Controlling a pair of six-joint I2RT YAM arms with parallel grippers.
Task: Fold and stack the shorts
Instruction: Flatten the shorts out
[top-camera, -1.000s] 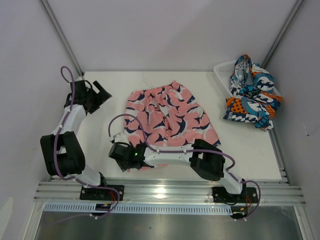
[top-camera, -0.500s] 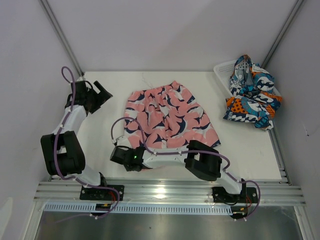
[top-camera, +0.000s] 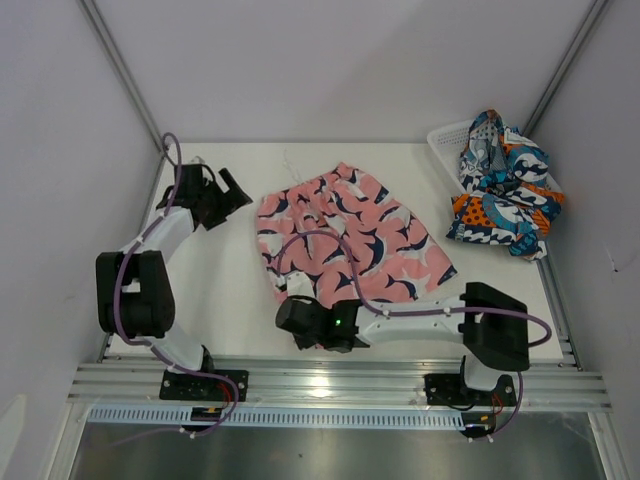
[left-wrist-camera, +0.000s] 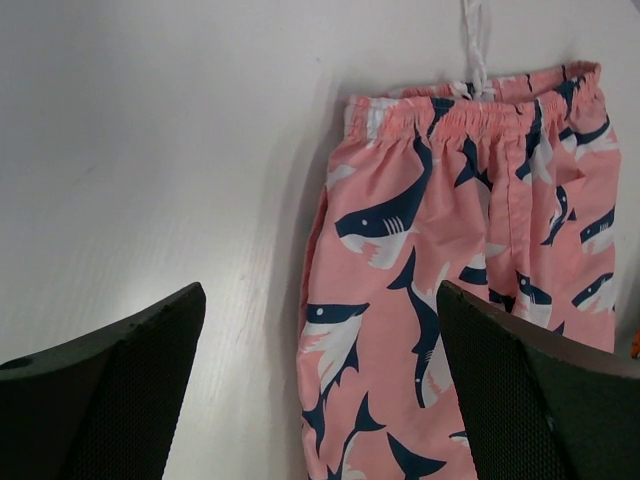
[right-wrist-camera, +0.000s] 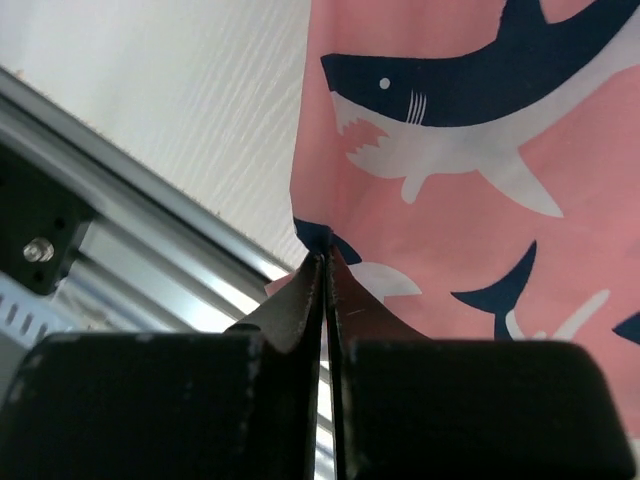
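Observation:
I should lower my left gripper next, to its right in the top view, onto the nearest waistband corner of the shorts below it, since the shorts' hem corner is held.
The pink shorts with navy-and-white sharks lie spread in the middle of the table, waistband at the back. My right gripper is at their near-left hem corner. In the right wrist view the jaws are shut on that corner of the pink shorts, right by the table's front edge. My left gripper stands open just left of the waistband. Its wrist view shows the pink shorts below and between its wide-apart fingers, with nothing held. The patterned blue, teal and orange shorts lie bunched at the back right.
A white mesh basket stands at the back right under the patterned shorts. An aluminium rail runs along the table's front edge, close to my right gripper. A white drawstring trails from the waistband. Walls close in on both sides.
My right gripper has shut on the hem corner and moved right, dragging the pink shorts to the right. My left gripper has moved right and down, towards the waistband, still open.

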